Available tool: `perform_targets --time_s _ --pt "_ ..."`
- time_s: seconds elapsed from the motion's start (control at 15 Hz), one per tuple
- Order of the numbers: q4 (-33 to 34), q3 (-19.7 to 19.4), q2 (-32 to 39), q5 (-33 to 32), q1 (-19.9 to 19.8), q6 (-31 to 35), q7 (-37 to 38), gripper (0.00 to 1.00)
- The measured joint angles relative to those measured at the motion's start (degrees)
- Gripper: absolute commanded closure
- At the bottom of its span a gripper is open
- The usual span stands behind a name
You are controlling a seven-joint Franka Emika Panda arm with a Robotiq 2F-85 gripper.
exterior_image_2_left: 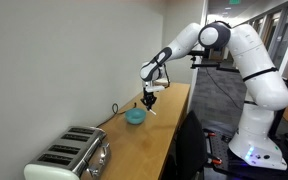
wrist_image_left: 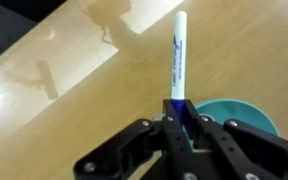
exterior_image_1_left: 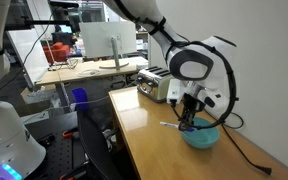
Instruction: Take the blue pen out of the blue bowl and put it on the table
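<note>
Next, my gripper moves back a little farther from the bowl, as the bowl [exterior_image_1_left: 201, 136] is still close beside my fingers. Then it opens and lets the blue pen drop onto the table.
My gripper [wrist_image_left: 178, 118] is shut on the blue pen [wrist_image_left: 175, 62], whose whitish end sticks out over the wooden table [wrist_image_left: 74, 70]. The gripper [exterior_image_1_left: 189, 117] [exterior_image_2_left: 150, 101] hangs over the table beside the blue bowl [exterior_image_1_left: 201, 136] [exterior_image_2_left: 135, 117], with the pen [exterior_image_1_left: 171, 125] [exterior_image_2_left: 152, 110] held at a slant above the tabletop. In the wrist view the bowl's rim [wrist_image_left: 239, 110] shows at the lower right, beside the fingers.
A silver toaster [exterior_image_1_left: 154, 84] [exterior_image_2_left: 72, 155] stands on the table [exterior_image_1_left: 149, 130] away from the bowl. A black cable [exterior_image_1_left: 246, 155] runs along the table near the bowl. A farther desk with a monitor [exterior_image_1_left: 108, 42] stands behind.
</note>
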Motion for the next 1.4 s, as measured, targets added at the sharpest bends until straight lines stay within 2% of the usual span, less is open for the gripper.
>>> perform_targets --time_s 0.2,0.47,0.8,0.87,0.93,1.4 --pt "-8.1 -0.5 -3.7 1.8 0.5 5.3 5.3 0.96" --pt "-15.7 -2.9 -6.4 1.4 3.4 13.3 14.1 0.96" --pt "-17.6 -4.5 -7.0 1.2 6.8 15.6 20.7 0.96" --pt "-17.5 -4.5 -7.0 1.2 7.2 15.6 21.6 0.73" --pt "-17.5 -4.6 -7.0 1.2 7.5 15.6 22.5 0.6" --pt "-17.2 -5.6 -7.8 0.2 8.6 15.6 24.0 0.09"
